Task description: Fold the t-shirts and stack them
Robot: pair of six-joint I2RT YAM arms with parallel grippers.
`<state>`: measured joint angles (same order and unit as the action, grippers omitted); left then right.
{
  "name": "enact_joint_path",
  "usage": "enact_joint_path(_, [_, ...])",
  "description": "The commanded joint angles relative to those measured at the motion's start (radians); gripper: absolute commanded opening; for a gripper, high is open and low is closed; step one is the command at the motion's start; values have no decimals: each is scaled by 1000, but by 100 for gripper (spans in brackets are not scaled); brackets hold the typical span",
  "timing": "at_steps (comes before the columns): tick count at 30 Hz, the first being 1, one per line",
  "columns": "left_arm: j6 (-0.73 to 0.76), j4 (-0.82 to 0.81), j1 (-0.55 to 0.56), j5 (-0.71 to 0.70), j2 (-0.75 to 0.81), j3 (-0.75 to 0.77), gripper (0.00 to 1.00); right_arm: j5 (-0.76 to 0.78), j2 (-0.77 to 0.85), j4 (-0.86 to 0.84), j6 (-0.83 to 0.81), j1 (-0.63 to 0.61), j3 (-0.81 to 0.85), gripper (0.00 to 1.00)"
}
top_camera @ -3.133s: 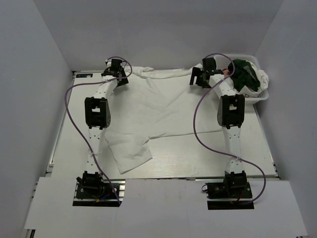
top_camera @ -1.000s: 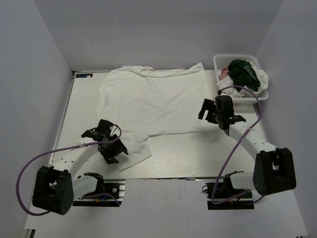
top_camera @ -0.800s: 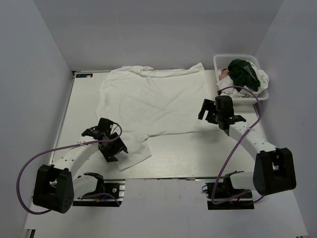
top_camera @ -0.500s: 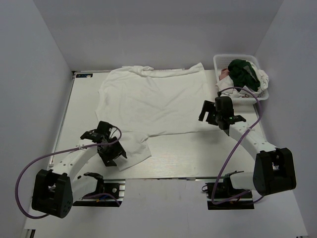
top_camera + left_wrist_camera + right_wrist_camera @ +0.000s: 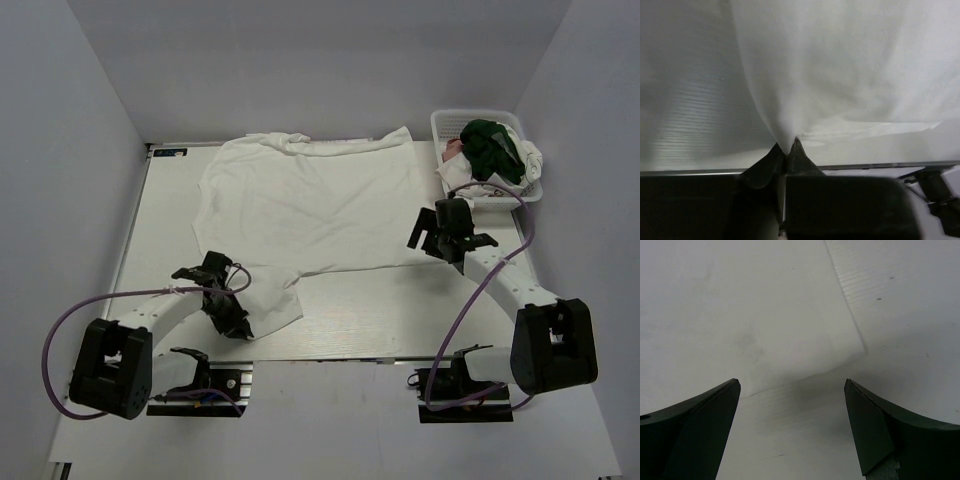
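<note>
I should lower my right gripper's open fingers around the white t-shirt's near corner (image 5: 441,261) (image 5: 854,352). The corner is below my right gripper and to the right in its wrist view.
A large white t-shirt (image 5: 310,210) lies spread flat on the table, with one sleeve (image 5: 270,305) reaching toward the near left. My left gripper (image 5: 232,318) sits low at that sleeve's near edge. In the left wrist view its fingertips (image 5: 790,145) are pinched together on a fold of the white t-shirt (image 5: 840,65). My right gripper (image 5: 445,243) hovers open over the shirt's near right corner. In the right wrist view the corner of the white t-shirt (image 5: 740,305) lies ahead of the wide-apart right gripper (image 5: 792,385), with nothing between the fingers.
A white lattice basket (image 5: 440,125) stands at the back right, holding a dark green shirt (image 5: 490,145), a bit of pink cloth (image 5: 455,148) and white cloth (image 5: 530,160). Bare table (image 5: 400,310) shows along the near edge.
My left gripper has slid toward the near edge of the sleeve and closed on the cloth. The right gripper has moved well toward the near side and stays open.
</note>
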<state>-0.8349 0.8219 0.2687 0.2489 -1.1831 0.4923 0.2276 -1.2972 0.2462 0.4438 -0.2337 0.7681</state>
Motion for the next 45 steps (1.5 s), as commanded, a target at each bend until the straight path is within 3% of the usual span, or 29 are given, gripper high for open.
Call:
enact_joint_path(1, [8, -86, 4, 1, -23, -9, 10, 149, 24, 88, 84, 22, -16, 90])
enact_joint_path(2, [8, -86, 4, -8, -23, 2, 0, 160, 27, 100, 91, 33, -24, 90])
enact_joint_path(5, [8, -35, 4, -71, -3, 38, 0, 132, 21, 81, 87, 57, -55, 90])
enact_joint_path(11, [30, 16, 4, -51, 45, 80, 0, 40, -114, -16, 98, 85, -47, 90])
enact_joint_path(14, [40, 68, 4, -51, 45, 80, 0, 35, -197, -70, 131, 94, -17, 82])
enact_joint_path(18, [31, 124, 4, 30, 77, 48, 0, 32, -284, -91, 151, 97, -4, 79])
enact_joint_path(22, [42, 187, 4, 56, 120, 25, 0, 9, -304, -90, 164, 99, -29, 64])
enact_joint_path(23, [42, 204, 4, 56, 120, 25, 0, 1, -281, -87, 168, 97, -35, 51])
enact_joint_path(26, [53, 267, 4, 79, 161, 49, 0, -2, -216, -42, 162, 97, -98, 29])
enact_joint_path(31, [62, 345, 4, 130, 249, 72, 0, -31, -27, 77, 153, 89, -196, 1])
enact_joint_path(34, [75, 336, 4, 130, 249, 95, 0, -60, 50, 122, 141, 85, -211, 0])
enact_joint_path(37, [86, 229, 4, 130, 200, 173, 0, -82, 61, 125, 108, 79, -162, 0])
enact_joint_path(39, [111, 101, 4, 148, 137, 215, 0, -85, 33, 110, 99, 70, -120, 0])
enact_joint_path(45, [149, -15, 4, 24, -52, 474, 0, -123, -103, 117, 93, 51, 66, 0])
